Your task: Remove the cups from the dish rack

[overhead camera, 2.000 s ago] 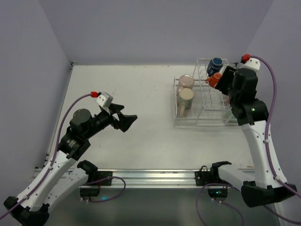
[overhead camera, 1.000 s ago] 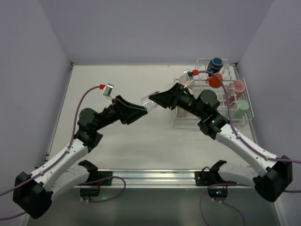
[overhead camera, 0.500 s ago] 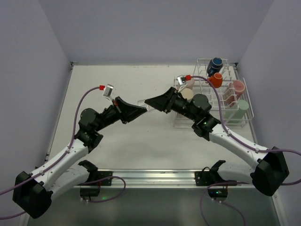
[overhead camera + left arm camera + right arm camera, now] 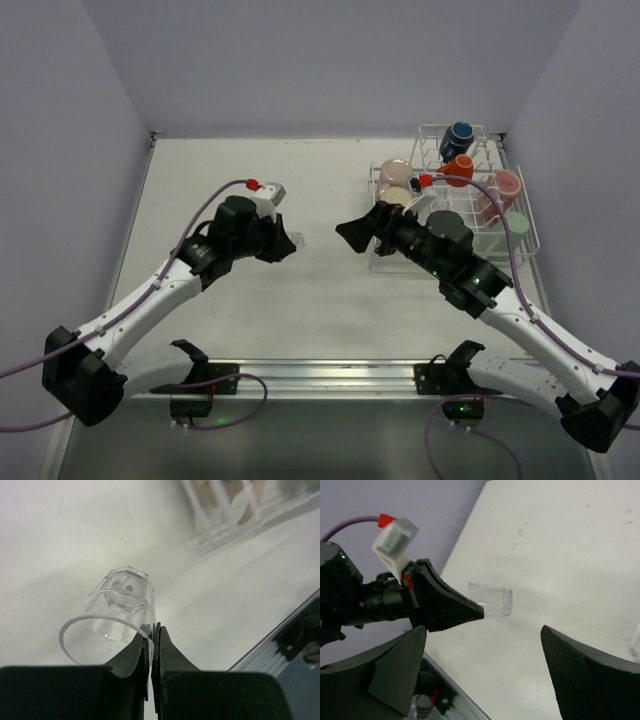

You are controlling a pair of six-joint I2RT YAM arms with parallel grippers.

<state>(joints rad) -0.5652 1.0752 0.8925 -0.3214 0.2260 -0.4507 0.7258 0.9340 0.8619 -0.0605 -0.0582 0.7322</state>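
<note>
The clear glass hangs tilted, so my left gripper will move back and down toward the bare tabletop before the metal bar [image 4: 313,293], turn fingers-down, then release.
The clear glass [image 4: 116,611] hangs tilted well above the table, my left gripper [image 4: 151,632] shut on its rim wall. From the right wrist view the glass [image 4: 494,601] juts from the left gripper's tip [image 4: 476,611]. My right gripper [image 4: 358,235] stands open and empty, a short gap right of the glass. The white dish rack [image 4: 430,243] at the back right holds a dark blue mug [image 4: 460,133], an orange cup [image 4: 461,168], two beige mugs [image 4: 394,173] [image 4: 396,196], a pink cup [image 4: 506,185] and a green tumbler [image 4: 515,223].
Grey walls close in the table on three sides. A metal rail [image 4: 320,372] with the arm bases runs along the near edge. The right arm lies across the front of the rack.
The glass has passed from my right gripper to my left. The right gripper opened and drew back toward the rack; the left arm pulled leftward with the glass.
</note>
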